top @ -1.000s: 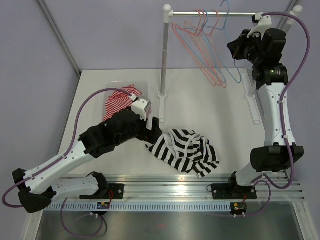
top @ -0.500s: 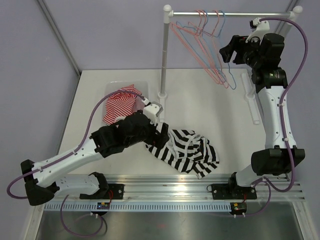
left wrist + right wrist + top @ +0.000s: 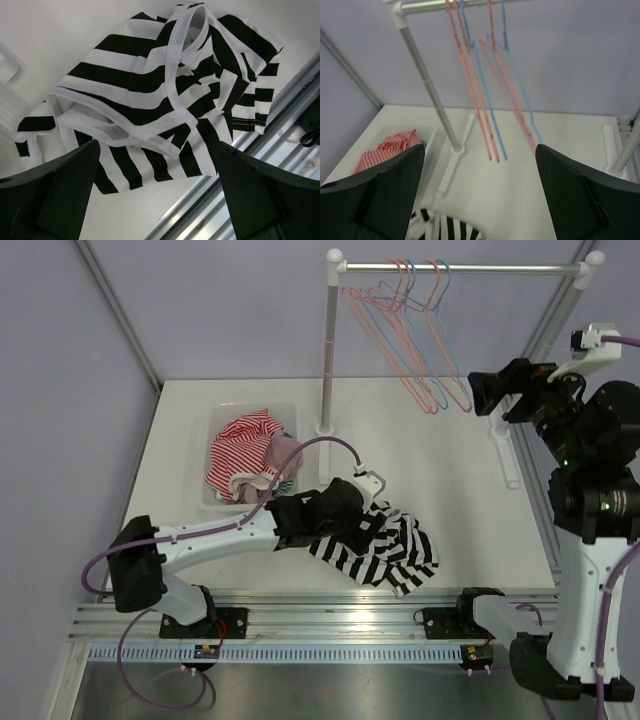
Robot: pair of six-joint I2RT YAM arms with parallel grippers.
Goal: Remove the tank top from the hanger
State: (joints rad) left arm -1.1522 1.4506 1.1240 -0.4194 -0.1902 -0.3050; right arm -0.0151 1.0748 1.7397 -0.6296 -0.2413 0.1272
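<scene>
Next, my left gripper moves down and to the right in the top view onto the tank top's crumpled middle [image 3: 386,547] [image 3: 162,112], because its white-trimmed edges bunch into a fold there.
The black-and-white striped tank top [image 3: 398,552] lies crumpled on the table near the front edge, off any hanger. My left gripper [image 3: 358,520] hovers over its left part, open and empty. In the left wrist view the tank top [image 3: 165,90] fills the space ahead of the open left gripper [image 3: 160,200]. Several bare pink and blue hangers [image 3: 412,335] hang from the rail. My right gripper [image 3: 484,393] stands open to their right, apart from them. The right wrist view shows the hangers [image 3: 490,95] beyond the open right gripper [image 3: 480,200].
A clear bin [image 3: 222,418] at the left holds red-and-white striped clothes [image 3: 243,452]. The rack's upright pole [image 3: 328,350] stands mid-table, its rail [image 3: 460,268] spanning to the right. A metal track [image 3: 340,615] runs along the table's front edge.
The right gripper opened and drew back to the right, away from the hangers. The left arm swung from beside the bin to over the tank top.
</scene>
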